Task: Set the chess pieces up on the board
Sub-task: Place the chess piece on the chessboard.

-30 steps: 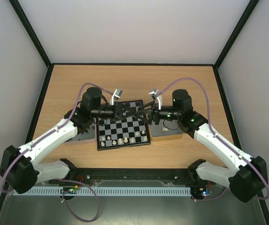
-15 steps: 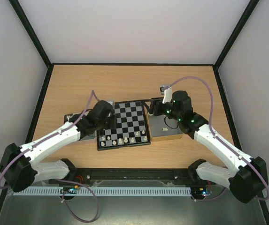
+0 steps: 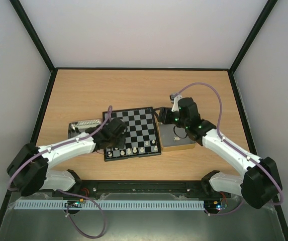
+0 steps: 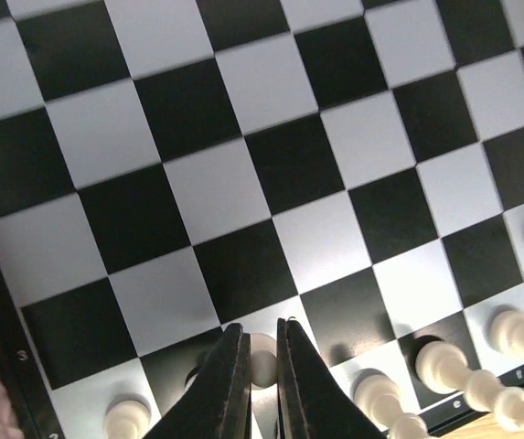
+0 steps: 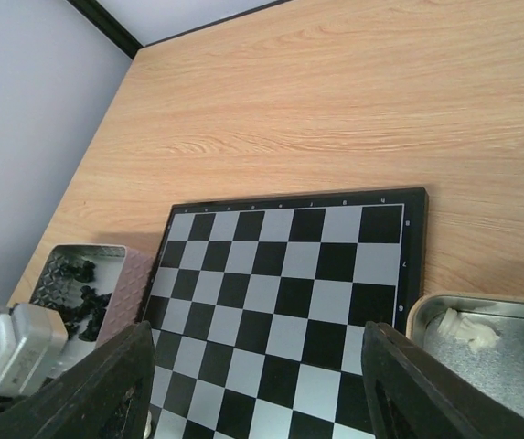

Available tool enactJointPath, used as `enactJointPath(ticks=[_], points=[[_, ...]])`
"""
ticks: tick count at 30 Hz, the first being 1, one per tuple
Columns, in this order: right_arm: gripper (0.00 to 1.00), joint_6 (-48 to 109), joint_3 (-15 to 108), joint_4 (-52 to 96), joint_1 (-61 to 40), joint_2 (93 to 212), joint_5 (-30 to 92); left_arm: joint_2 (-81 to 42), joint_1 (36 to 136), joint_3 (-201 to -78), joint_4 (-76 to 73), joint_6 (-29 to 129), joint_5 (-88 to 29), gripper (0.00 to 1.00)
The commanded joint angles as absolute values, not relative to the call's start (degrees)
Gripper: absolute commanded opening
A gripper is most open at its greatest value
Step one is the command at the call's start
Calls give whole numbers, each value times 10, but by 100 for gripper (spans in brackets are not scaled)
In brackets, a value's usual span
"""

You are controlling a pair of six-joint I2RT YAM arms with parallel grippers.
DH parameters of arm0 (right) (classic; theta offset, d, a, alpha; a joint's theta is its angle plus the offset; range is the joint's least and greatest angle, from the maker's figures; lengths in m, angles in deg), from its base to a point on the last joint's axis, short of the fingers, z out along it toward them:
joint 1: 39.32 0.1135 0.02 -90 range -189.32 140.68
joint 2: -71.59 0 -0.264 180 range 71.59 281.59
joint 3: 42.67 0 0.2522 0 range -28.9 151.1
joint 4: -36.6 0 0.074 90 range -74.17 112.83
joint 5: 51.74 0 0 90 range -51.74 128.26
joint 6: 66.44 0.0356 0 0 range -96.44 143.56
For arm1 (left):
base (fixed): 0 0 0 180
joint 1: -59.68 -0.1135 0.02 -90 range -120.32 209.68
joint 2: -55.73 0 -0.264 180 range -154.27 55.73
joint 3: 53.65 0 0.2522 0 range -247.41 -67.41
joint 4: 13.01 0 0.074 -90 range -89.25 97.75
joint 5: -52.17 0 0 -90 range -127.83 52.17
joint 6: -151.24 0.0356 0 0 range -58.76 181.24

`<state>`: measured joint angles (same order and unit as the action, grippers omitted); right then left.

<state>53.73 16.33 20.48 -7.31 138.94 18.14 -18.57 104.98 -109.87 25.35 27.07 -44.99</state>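
Observation:
I need to move my left gripper down onto the light square [image 4: 270,320] just below it and let go of the cream-white piece, because that square continues the row of white pieces.
The board [image 3: 139,124] lies mid-table, with several cream-white chess pieces [image 3: 135,149] along its near rows. My left gripper [image 3: 115,136] is low over the board's near-left corner. In the left wrist view its fingers [image 4: 229,375] are shut on a cream-white piece [image 4: 263,358] above a light square of the board [image 4: 197,183], next to other white pieces [image 4: 444,366]. My right gripper [image 3: 163,116] hovers at the board's right edge. In the right wrist view that gripper [image 5: 254,347] is wide open with nothing in it, looking across the board [image 5: 280,274].
A tin [image 3: 81,125] left of the board holds black pieces [image 5: 79,293]. A second tin [image 3: 180,143] against the board's right side holds white pieces [image 5: 463,329]. Bare wooden table [image 3: 144,90] stretches beyond the board to the black-framed walls.
Both grippers were together over the board's far side. The left one has come back, shut, to the near-left corner. The right one has pulled off to the right edge and opened wider.

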Motion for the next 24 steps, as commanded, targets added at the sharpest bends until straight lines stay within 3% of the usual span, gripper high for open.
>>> enactJointPath(ticks=[1, 24], points=[[61, 547, 157, 199, -71, 1399, 200, -202, 1060, -1077, 218, 258, -433, 5], [61, 553, 159, 197, -71, 1418, 202, -231, 1073, -1042, 179, 254, -439, 8]])
